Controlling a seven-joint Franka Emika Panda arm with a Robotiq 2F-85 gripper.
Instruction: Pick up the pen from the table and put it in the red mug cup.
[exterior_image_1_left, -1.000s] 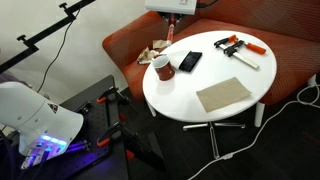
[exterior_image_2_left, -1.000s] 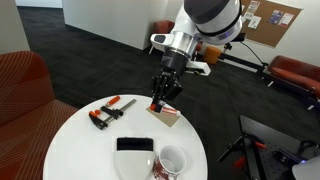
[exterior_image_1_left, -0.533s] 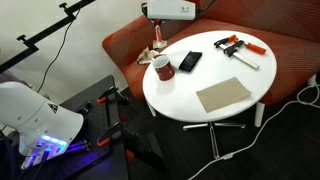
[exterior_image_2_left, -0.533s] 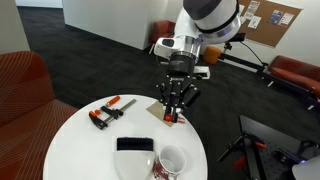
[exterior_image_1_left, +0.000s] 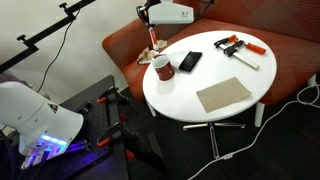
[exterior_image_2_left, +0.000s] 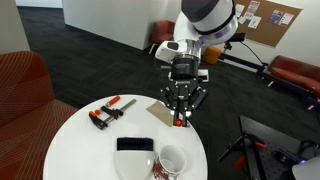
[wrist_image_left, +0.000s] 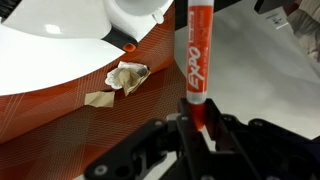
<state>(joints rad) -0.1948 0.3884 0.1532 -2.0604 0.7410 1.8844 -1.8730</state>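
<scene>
The pen is still hanging beside the mug, so the robot's gripper will next turn, move over the red mug cup's open top (exterior_image_1_left: 162, 60), then lower the pen and let go of it.
My gripper (wrist_image_left: 199, 118) is shut on the pen (wrist_image_left: 194, 50), a red marker that points away from the wrist camera. In both exterior views the gripper (exterior_image_1_left: 150, 43) (exterior_image_2_left: 181, 112) hangs in the air by the table's edge, a little above and beyond the red mug cup (exterior_image_1_left: 160, 68) (exterior_image_2_left: 170, 163). The pen (exterior_image_2_left: 181, 119) shows as a red sliver between the fingers. The mug stands upright on the round white table (exterior_image_1_left: 215, 75) (exterior_image_2_left: 80, 150) (wrist_image_left: 50, 40), next to a brush (exterior_image_1_left: 190, 61) (exterior_image_2_left: 135, 146).
A black clamp with an orange handle lies on the table. A brown square pad (exterior_image_1_left: 222, 96) lies near the table's front edge. Behind the table is an orange-red couch (exterior_image_1_left: 120, 48) (wrist_image_left: 60, 120) with crumpled paper (wrist_image_left: 127, 76). Cables and a stand are on the floor (exterior_image_1_left: 110, 110).
My gripper has moved with the pen across the table's edge toward the mug side and come lower. The mug, brush and clamp have not moved.
</scene>
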